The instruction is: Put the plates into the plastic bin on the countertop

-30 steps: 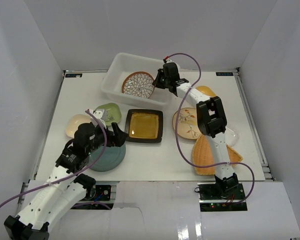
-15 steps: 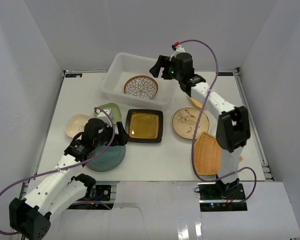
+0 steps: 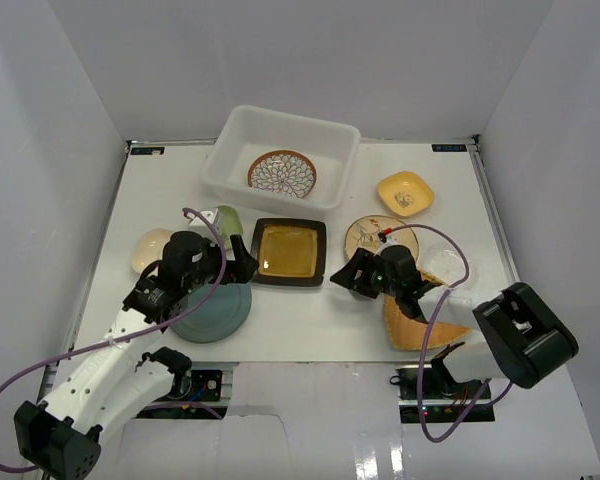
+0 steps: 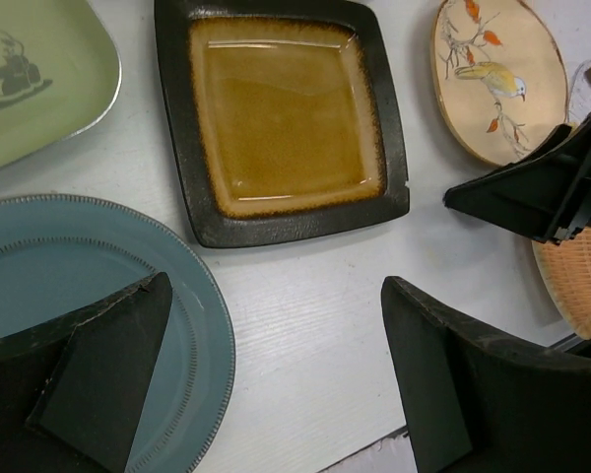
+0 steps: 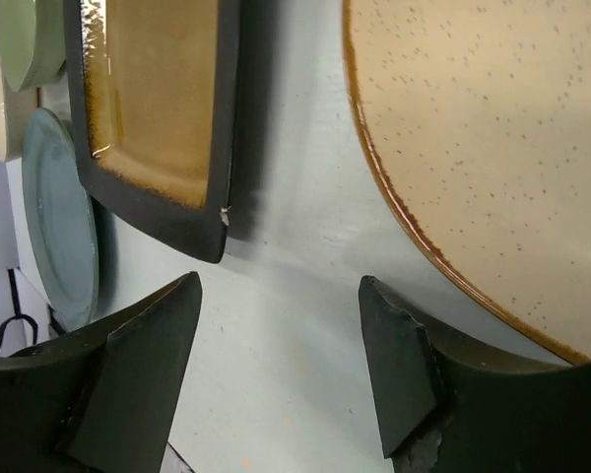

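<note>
The right gripper moves to the left in the top view onto the amber plate's edge (image 3: 322,264) (image 5: 224,169) facing the cream painted plate next. Bare countertop lies beside that edge.
The plastic bin (image 3: 236,134) stands at the back with the brown petal-patterned plate (image 3: 282,173) lying flat inside. The amber square plate (image 3: 289,251) (image 4: 281,113) (image 5: 158,108) sits mid-countertop. My left gripper (image 3: 242,268) (image 4: 276,365) is open, one finger over the rim of the grey-blue plate (image 3: 215,312) (image 4: 59,266), nothing between the fingers. My right gripper (image 3: 345,280) (image 5: 276,365) is open low over bare countertop, between the amber plate and the cream painted plate (image 3: 380,235) (image 5: 492,148). The woven tan plate (image 3: 420,320) lies under the right arm.
A green plate (image 3: 220,222) (image 4: 34,69) and a small cream plate (image 3: 152,248) lie at the left. A small yellow plate (image 3: 405,192) sits back right. White walls enclose the countertop (image 3: 310,325). The two grippers are close together near the amber plate's front corners.
The right gripper opened at the bin, left the brown petal plate lying inside, and swung down to the countertop beside the amber plate. The left gripper shifted only slightly.
</note>
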Available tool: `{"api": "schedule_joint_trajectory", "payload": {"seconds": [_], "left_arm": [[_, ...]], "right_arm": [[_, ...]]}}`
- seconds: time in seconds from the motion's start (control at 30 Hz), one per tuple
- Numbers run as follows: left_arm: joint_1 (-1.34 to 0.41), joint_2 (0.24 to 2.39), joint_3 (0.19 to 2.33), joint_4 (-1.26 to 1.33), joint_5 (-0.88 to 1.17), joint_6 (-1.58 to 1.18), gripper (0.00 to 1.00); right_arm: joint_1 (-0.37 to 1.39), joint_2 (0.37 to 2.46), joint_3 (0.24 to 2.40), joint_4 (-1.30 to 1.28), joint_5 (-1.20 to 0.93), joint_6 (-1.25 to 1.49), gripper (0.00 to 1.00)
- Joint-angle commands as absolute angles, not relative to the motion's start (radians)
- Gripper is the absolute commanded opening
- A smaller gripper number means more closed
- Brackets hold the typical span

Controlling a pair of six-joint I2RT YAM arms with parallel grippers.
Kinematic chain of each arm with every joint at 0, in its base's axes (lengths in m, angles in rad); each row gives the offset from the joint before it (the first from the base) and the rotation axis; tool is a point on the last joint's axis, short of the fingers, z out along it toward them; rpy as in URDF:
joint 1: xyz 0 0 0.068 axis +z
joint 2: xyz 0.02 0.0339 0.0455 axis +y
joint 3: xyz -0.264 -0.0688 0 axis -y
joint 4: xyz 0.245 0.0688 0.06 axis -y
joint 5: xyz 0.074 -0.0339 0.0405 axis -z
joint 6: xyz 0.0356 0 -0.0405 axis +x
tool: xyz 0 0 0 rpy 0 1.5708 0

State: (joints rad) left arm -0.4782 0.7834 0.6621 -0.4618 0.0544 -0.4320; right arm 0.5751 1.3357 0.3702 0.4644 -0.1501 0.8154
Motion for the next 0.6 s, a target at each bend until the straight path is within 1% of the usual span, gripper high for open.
{"api": "schedule_joint_trajectory", "payload": {"seconds": [0.0,0.13,0.23,0.27,0.33,0.4,0.43,0.47,0.5,0.57], "left_arm": [[-0.479,0.764,0.704,-0.434,0.022,-0.387,0.98],[-0.479,0.723,0.652,-0.361,0.040,-0.367,0.98],[-0.479,0.718,0.657,-0.353,0.052,-0.351,0.98],[-0.479,0.716,0.655,-0.348,0.048,-0.348,0.98],[-0.479,0.718,0.655,-0.342,0.058,-0.347,0.98],[-0.477,0.718,0.657,-0.336,0.084,-0.344,0.98],[-0.477,0.718,0.655,-0.334,0.092,-0.342,0.98],[-0.477,0.716,0.655,-0.334,0.100,-0.341,0.98],[-0.477,0.713,0.655,-0.330,0.109,-0.339,0.98],[-0.477,0.700,0.652,-0.324,0.117,-0.339,0.98]], "right_arm": [[0.580,1.371,0.367,0.738,-0.144,0.952,0.72],[0.600,1.509,0.399,0.831,-0.155,1.006,0.71],[0.609,1.662,0.423,0.955,-0.141,1.087,0.65],[0.611,1.693,0.445,0.981,-0.135,1.106,0.61],[0.621,1.773,0.465,1.046,-0.115,1.158,0.57],[0.630,1.819,0.488,1.092,-0.100,1.181,0.50],[0.638,1.847,0.495,1.110,-0.081,1.198,0.44],[0.640,1.853,0.495,1.124,-0.069,1.203,0.30],[0.643,1.856,0.483,1.141,-0.058,1.206,0.26],[0.643,1.839,0.466,1.157,-0.046,1.210,0.14]]}}
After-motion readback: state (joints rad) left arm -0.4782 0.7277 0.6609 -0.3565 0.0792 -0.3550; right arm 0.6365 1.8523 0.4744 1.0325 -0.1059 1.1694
